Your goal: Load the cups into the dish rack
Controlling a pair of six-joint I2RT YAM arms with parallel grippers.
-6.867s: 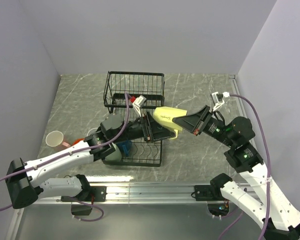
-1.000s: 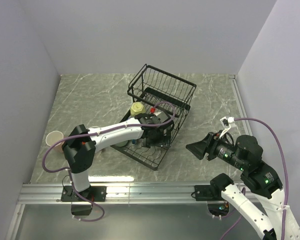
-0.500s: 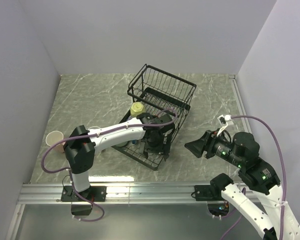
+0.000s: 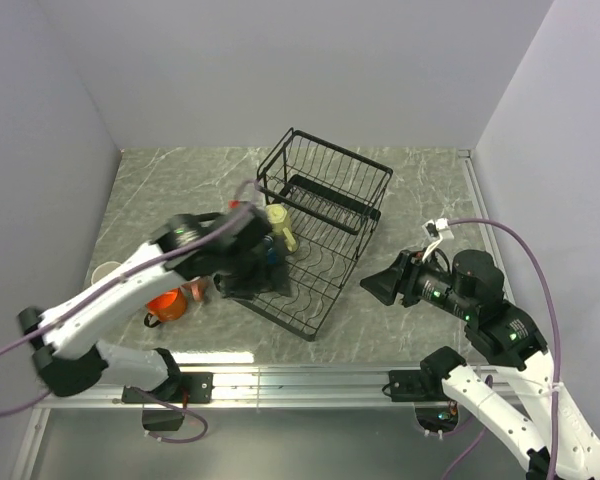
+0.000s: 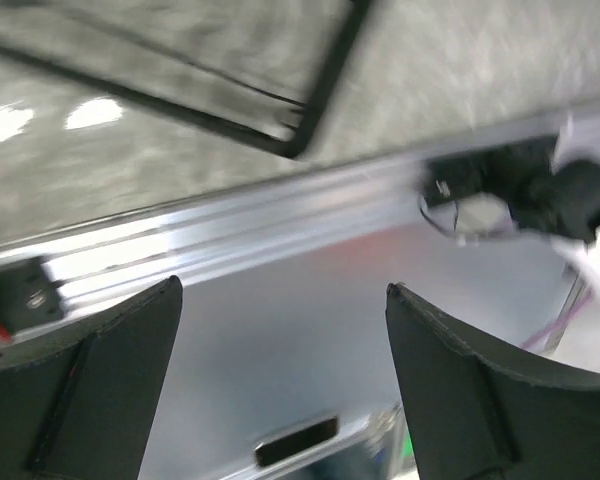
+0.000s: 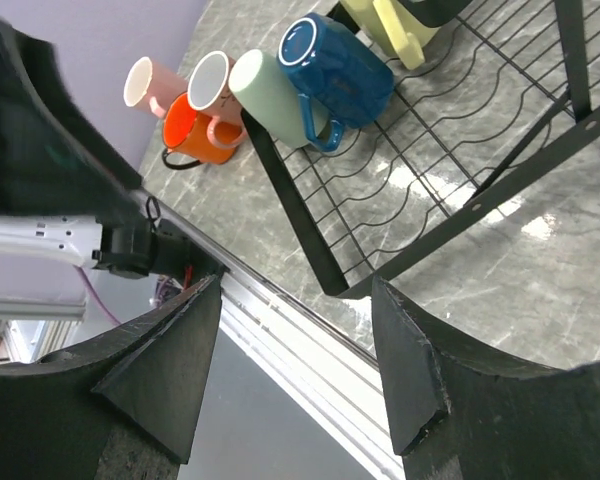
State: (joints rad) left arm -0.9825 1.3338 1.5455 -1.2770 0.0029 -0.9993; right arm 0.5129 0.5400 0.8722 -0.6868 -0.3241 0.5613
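I should move my left gripper to the left in the top view and down onto the rack-side rim of the pink flowered cup, because the pink flowered cup is standing outside the rack.
The black wire dish rack (image 4: pixel 325 215) sits askew mid-table. On its flat tray lie a blue cup (image 6: pixel 335 65), a pale green cup (image 6: pixel 270 95) and a yellow-green cup (image 4: pixel 280 225). On the table left of the rack are an orange cup (image 4: pixel 165 303), a pink cup with a white inside (image 6: pixel 212 85) and another pink cup (image 6: pixel 145 85). My left gripper (image 4: pixel 242 280) hangs blurred over the rack's left edge, open and empty; its wrist view faces the table's front rail (image 5: pixel 230 240). My right gripper (image 4: pixel 372 287) is open and empty just right of the rack.
The rack's raised basket end (image 4: pixel 330 170) points to the back right. A metal rail (image 4: pixel 300 380) runs along the near edge, with both arm bases on it. Grey walls close the left, back and right sides.
My left arm has pulled out of the rack and swung up and left, uncovering the orange cup and a pink cup. My right gripper has edged slightly left toward the rack.
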